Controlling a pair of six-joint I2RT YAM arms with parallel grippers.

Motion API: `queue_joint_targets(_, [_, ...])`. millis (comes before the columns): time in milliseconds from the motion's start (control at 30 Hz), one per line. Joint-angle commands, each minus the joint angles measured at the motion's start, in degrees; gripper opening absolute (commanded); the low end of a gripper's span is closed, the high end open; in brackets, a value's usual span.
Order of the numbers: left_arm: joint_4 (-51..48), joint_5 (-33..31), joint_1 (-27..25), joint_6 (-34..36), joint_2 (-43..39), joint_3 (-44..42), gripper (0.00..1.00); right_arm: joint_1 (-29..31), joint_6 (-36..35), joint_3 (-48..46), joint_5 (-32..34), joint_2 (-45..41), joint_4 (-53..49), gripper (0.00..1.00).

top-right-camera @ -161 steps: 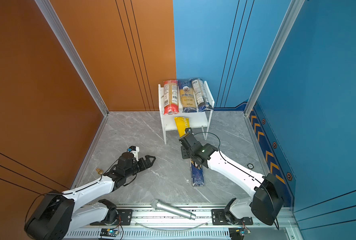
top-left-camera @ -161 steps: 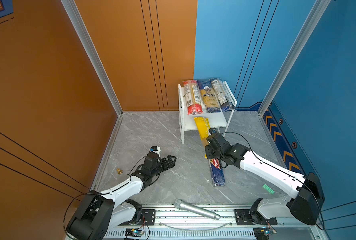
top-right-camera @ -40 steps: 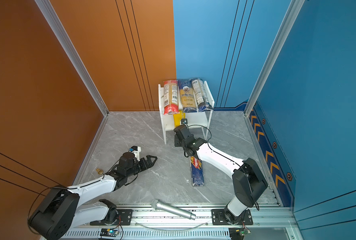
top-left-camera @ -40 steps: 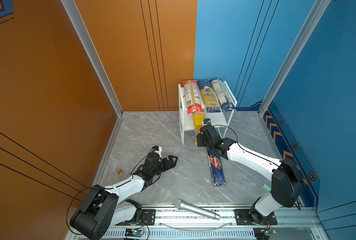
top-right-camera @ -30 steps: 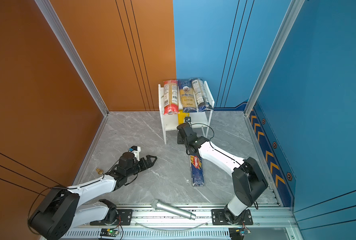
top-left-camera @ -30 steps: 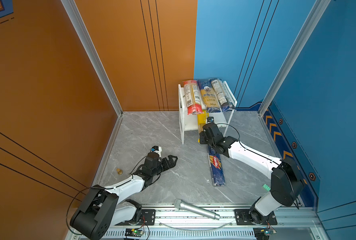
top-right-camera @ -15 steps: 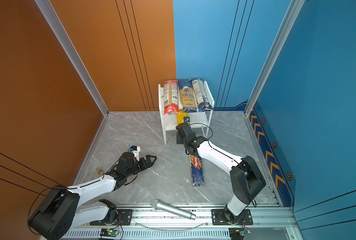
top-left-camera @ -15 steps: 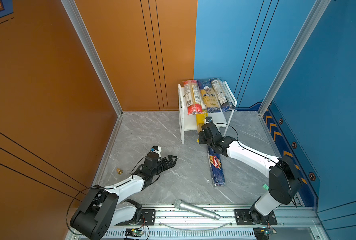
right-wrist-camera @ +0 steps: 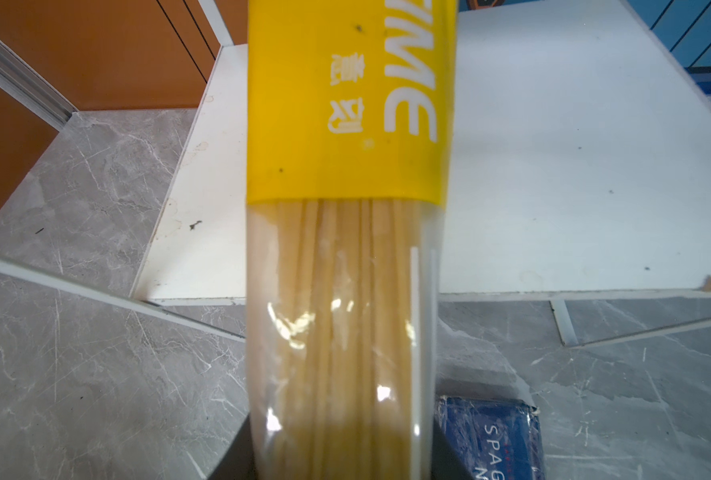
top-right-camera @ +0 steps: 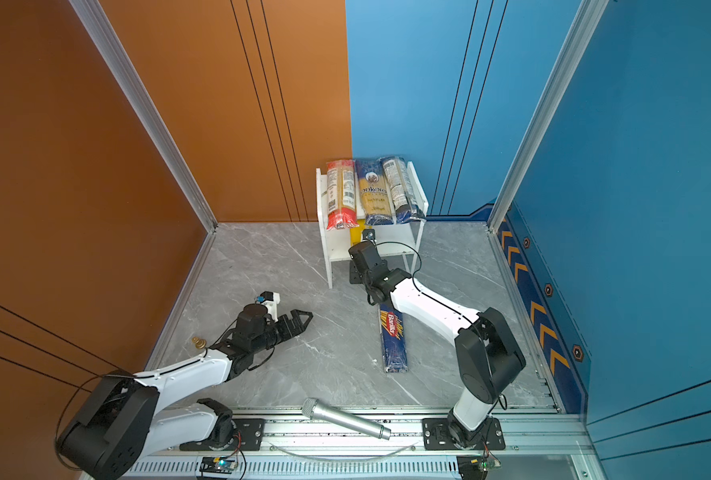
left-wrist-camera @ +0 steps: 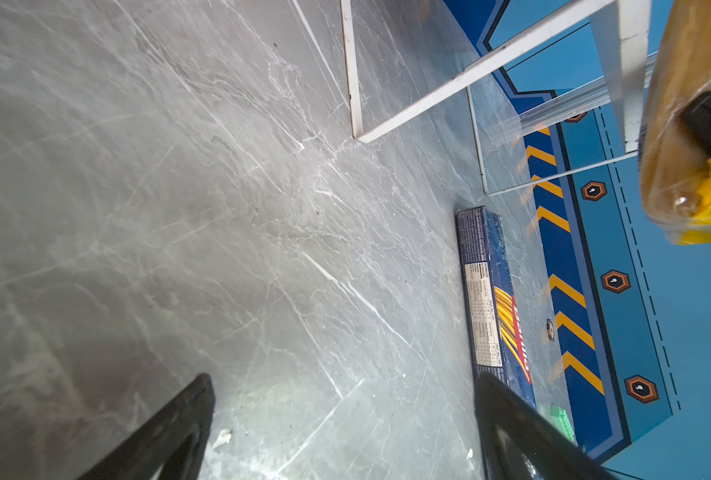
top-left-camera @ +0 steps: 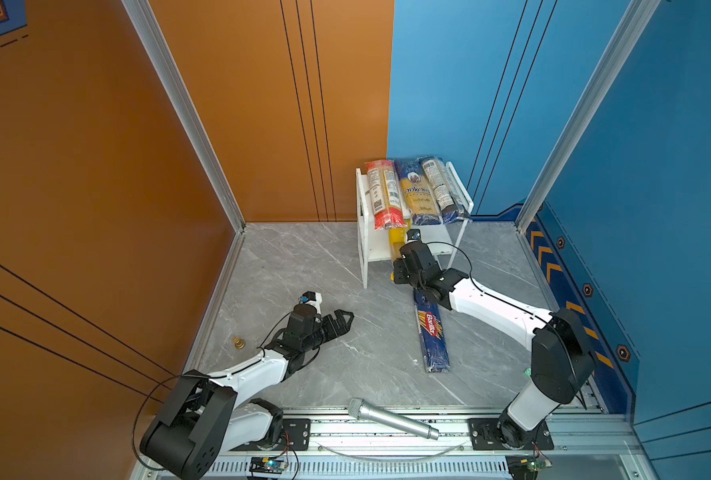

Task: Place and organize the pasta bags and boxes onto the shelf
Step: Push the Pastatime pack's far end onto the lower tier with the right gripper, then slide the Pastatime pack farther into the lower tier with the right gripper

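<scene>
The bag's clear end still overhangs the lower board's front edge outward of my right gripper, which next pushes the bag outward, then releases.
The white shelf [top-left-camera: 362,232] stands at the back against the walls. Its top board carries a red-ended clear bag [top-left-camera: 383,195], the yellow-navy "ankara" bag [top-left-camera: 418,195] and a dark navy bag [top-left-camera: 443,191] side by side. My right gripper [right-wrist-camera: 339,455] is shut on the clear end of the yellow bag [right-wrist-camera: 345,104]. The bag's yellow end reaches in over the lower board [right-wrist-camera: 553,166]. The blue Barilla box [top-left-camera: 430,328] lies flat on the floor just in front of that gripper. My left gripper [top-left-camera: 345,323] hovers open and empty low over the floor at the left.
A silver microphone [top-left-camera: 391,417] lies on the front rail. A small brass piece [top-left-camera: 238,343] sits just inside the floor's left edge. A small green piece [top-left-camera: 526,371] lies by the right arm's base. Orange and blue walls close in the back and sides.
The right gripper has carried the yellow bag from the open floor up to the shelf and slid its far end in over the lower board; it has barely moved over the last second. Left arm unmoved.
</scene>
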Motion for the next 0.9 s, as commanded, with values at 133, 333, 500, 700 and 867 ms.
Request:
queue_joint_targets(133, [0.4,1.0,0.6,0.3,-0.6,-0.6,0.98,-0.2,-2.6,5.2,2.2,-0.6,8.5,0.10])
queue_joint_targets(333, [0.4,1.1,0.7,0.3,-0.6,-0.5,0.98,-0.5,-2.8,6.1,2.3,0.3,8.9,0.10])
queue_joint_targets(500, [0.4,1.1,0.8,0.3,-0.8,-0.8,0.98,-0.6,-2.9,6.5,2.3,1.3,9.5,0.13])
queue_joint_targets(700, [0.4,0.9,0.9,0.4,-1.2,-1.1,0.98,-0.8,-3.0,6.8,2.5,2.4,9.8,0.16])
queue_joint_targets(867, [0.4,1.0,1.1,0.4,-1.4,-1.2,0.98,-0.9,-3.0,6.6,2.8,2.7,9.8,0.20])
